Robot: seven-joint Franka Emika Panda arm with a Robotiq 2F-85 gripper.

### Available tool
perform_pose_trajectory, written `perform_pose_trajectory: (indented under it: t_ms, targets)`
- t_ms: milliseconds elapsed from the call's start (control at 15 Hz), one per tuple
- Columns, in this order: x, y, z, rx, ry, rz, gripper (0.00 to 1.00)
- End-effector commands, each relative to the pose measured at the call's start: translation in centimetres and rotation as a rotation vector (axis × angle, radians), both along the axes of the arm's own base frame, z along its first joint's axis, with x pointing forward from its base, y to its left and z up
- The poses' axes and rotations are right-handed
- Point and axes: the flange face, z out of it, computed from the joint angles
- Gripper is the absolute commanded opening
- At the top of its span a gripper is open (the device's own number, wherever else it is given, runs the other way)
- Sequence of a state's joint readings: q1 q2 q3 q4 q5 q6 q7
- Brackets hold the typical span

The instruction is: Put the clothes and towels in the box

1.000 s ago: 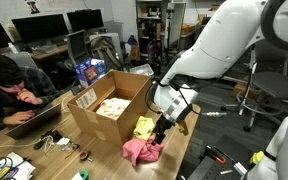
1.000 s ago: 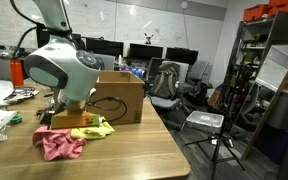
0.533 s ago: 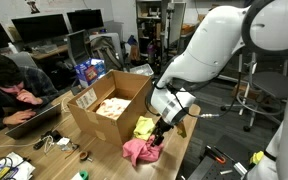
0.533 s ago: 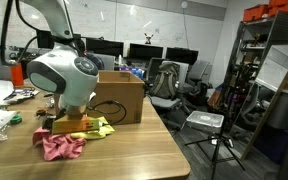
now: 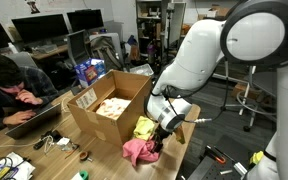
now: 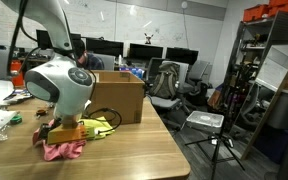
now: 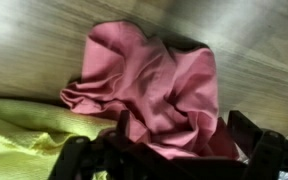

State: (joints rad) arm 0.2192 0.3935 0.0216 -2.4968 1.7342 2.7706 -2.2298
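The pink cloth's bunched folds lie just below, between my gripper's two open fingers; it should lower and close next.
A crumpled pink cloth [image 5: 134, 153] lies on the wooden table in front of the open cardboard box [image 5: 84, 120]. A yellow cloth [image 5: 144, 127] lies next to it, against the box wall. Both cloths show in the exterior view from the other side, pink [image 6: 62, 151] and yellow [image 6: 97, 126], beside the box [image 6: 124, 100]. My gripper [image 5: 156, 143] is low over the pink cloth. In the wrist view the gripper [image 7: 182, 135] is open, with a finger on either side of the pink cloth [image 7: 154, 85]. The yellow cloth [image 7: 24, 140] is at the lower left.
A person [image 5: 9, 85] works at a laptop beside the table. Cables and small items [image 5: 54, 145] lie near the box. The box holds a light item [image 5: 112, 107]. A tripod [image 6: 219, 140] and office chairs [image 6: 164, 85] stand on the floor past the table edge.
The arm has lowered and shifted slightly, bringing the gripper down onto the pink cloth. The cloths and the box have not moved.
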Motion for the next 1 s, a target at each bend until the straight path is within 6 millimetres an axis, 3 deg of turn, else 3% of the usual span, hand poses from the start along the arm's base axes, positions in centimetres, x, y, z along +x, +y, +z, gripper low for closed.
perform_pose_trajectory:
  t_ms: [0, 467, 933]
  targets:
    - [0.1, 1.0, -1.1, -0.01, -0.01, 0.01, 1.0]
    - [-0.4, 2.2, -2.3, 0.033, 0.018, -0.006, 1.0]
    - [0.5, 3.1, -3.2, 0.071, -0.004, -0.003, 1.0]
